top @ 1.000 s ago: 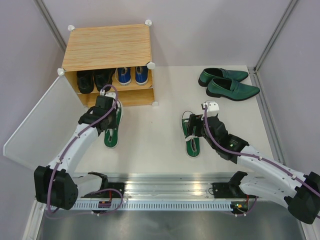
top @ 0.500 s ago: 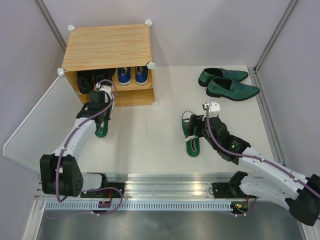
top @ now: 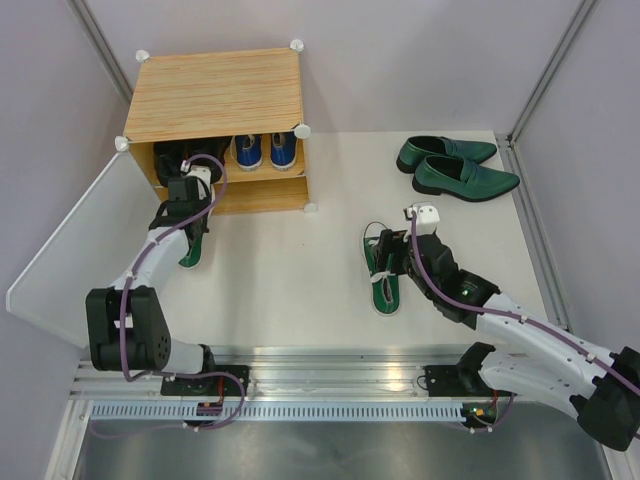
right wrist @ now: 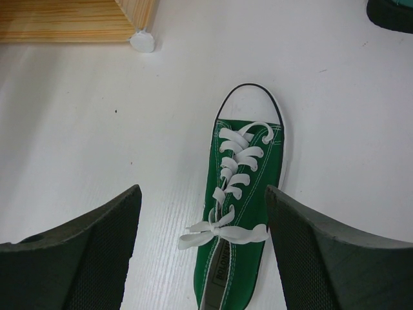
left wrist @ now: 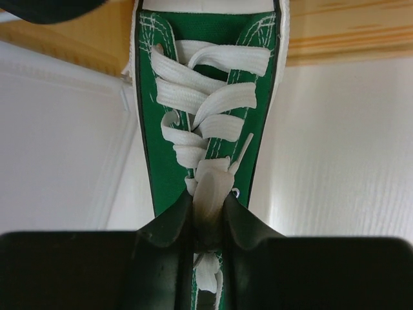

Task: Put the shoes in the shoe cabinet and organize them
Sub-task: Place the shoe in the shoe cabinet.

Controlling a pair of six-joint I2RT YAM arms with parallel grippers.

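The left gripper pushes the sneaker, toe facing in, outward under the upper shelf next and releases the laces, as the cabinet's lower opening (top: 226,198) lies outward of the gripper.
The shoe cabinet (top: 215,95) stands at the back left with its white door (top: 70,245) swung open. Black boots (top: 180,160) and blue sneakers (top: 265,150) sit on its upper shelf. My left gripper (top: 192,222) is shut on the tongue and laces of a green sneaker (top: 190,252) in front of the cabinet's lower opening. In the left wrist view the gripper (left wrist: 210,206) pinches the sneaker (left wrist: 206,97), toe toward the cabinet's wood (left wrist: 342,32). My right gripper (top: 392,252) is open over the other green sneaker (top: 383,280). In the right wrist view that gripper (right wrist: 201,216) hangs above that sneaker (right wrist: 248,194).
The dark-green loafers (top: 455,165) lie side by side at the back right of the table. The open door panel (left wrist: 58,129) lies close on the left of the held sneaker. A white corner connector of the cabinet (right wrist: 142,42) shows in the right wrist view.
My left gripper has carried the green sneaker to the left and toward the cabinet's lower opening. The right arm has barely moved.
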